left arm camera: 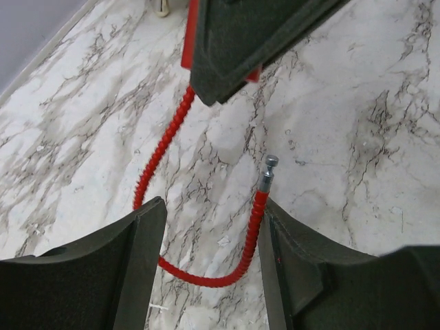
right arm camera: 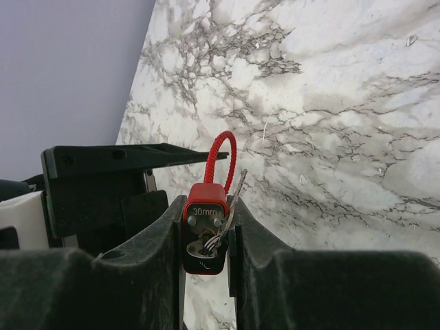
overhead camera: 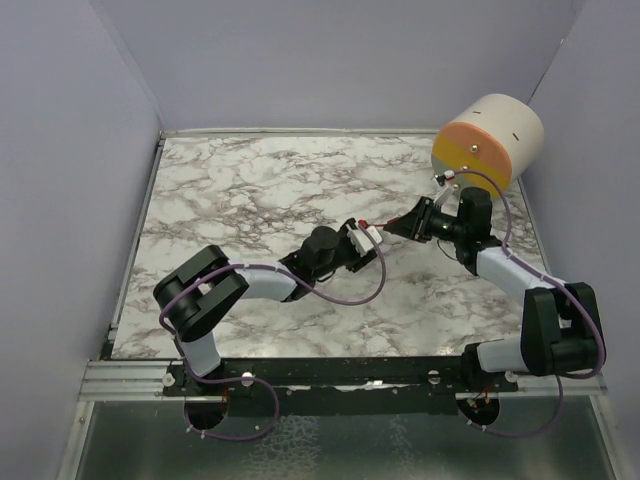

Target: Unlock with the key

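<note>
My right gripper will go left in the top view and down to bare marble next, and release the padlock [right arm camera: 205,206], because its cable's metal tip is free.
A small red padlock [right arm camera: 205,206] marked 30mm is clamped between my right gripper's [right arm camera: 206,205] fingers, with a metal key [right arm camera: 234,194] and its wire ring at the lock's face. In the top view the lock [overhead camera: 366,222] is held above the table's middle by the right gripper [overhead camera: 400,224]. The lock's red ribbed cable [left arm camera: 162,148] hangs in a loop, and its metal tip [left arm camera: 270,167] is free of the body. My left gripper [left arm camera: 212,206] is open, with the cable's loop between its fingers and resting against the right finger [left arm camera: 289,240].
A cream cylinder with a yellow and orange face [overhead camera: 488,142] lies at the back right, just behind the right arm. Purple walls close in the marble table [overhead camera: 250,180] at the back and both sides.
</note>
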Robot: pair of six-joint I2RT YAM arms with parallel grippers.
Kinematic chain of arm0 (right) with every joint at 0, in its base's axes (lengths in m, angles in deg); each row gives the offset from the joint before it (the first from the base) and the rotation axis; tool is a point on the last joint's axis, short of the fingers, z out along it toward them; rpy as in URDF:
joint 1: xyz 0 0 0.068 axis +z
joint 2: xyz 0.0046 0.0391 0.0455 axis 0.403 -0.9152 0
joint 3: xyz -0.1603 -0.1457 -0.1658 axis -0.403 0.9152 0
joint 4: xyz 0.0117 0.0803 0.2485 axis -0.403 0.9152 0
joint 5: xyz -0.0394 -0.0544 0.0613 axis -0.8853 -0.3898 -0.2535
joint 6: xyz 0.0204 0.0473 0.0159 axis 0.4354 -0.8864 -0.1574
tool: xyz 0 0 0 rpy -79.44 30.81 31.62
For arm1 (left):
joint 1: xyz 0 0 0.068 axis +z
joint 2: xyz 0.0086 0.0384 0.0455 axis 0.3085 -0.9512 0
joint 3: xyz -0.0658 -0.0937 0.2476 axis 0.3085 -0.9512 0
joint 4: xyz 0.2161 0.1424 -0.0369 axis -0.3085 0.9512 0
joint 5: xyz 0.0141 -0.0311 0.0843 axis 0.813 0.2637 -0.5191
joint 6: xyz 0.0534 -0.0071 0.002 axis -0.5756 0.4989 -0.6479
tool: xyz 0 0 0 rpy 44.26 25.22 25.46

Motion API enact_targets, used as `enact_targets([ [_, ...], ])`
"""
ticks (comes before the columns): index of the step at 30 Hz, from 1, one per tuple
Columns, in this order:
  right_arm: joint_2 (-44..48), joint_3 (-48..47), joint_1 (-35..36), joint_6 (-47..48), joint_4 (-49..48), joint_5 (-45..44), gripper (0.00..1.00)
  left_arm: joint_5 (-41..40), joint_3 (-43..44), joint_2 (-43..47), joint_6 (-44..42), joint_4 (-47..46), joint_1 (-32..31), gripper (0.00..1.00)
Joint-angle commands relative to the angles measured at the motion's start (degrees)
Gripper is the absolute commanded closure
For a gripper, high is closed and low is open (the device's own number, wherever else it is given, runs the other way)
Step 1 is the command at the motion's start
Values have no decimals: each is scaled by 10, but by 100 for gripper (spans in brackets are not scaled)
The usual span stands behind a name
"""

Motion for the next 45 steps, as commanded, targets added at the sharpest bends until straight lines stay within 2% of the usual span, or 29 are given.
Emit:
enact_targets([
  [1,-12,-21,-3,-3,-14,4,99,-23,-12,19,-2,2,6,43],
  [7,-22,-22,-3,-5,-21,2,99,-21,-16,20,4,1,6,40],
  [12,-34,-29,-3,-8,-27,1,99,-34,-31,56,13,3,6,38],
  [16,-44,-34,-4,-8,-31,1,99,-84,-53,92,43,17,6,33],
  [25,-60,-39,-9,-7,-37,-11,99,-152,-118,207,68,87,14,32],
  [33,-72,-44,-11,-8,-49,-14,99,-235,-143,295,145,140,33,32],
  [38,-79,-39,-11,-13,-71,-20,99,-325,-155,330,220,174,48,30],
  [41,-82,-33,-11,-17,-85,-34,99,-332,-170,360,268,190,65,29],
  [45,-94,-28,-11,-29,-108,-49,99,-321,-177,378,288,206,74,28],
])
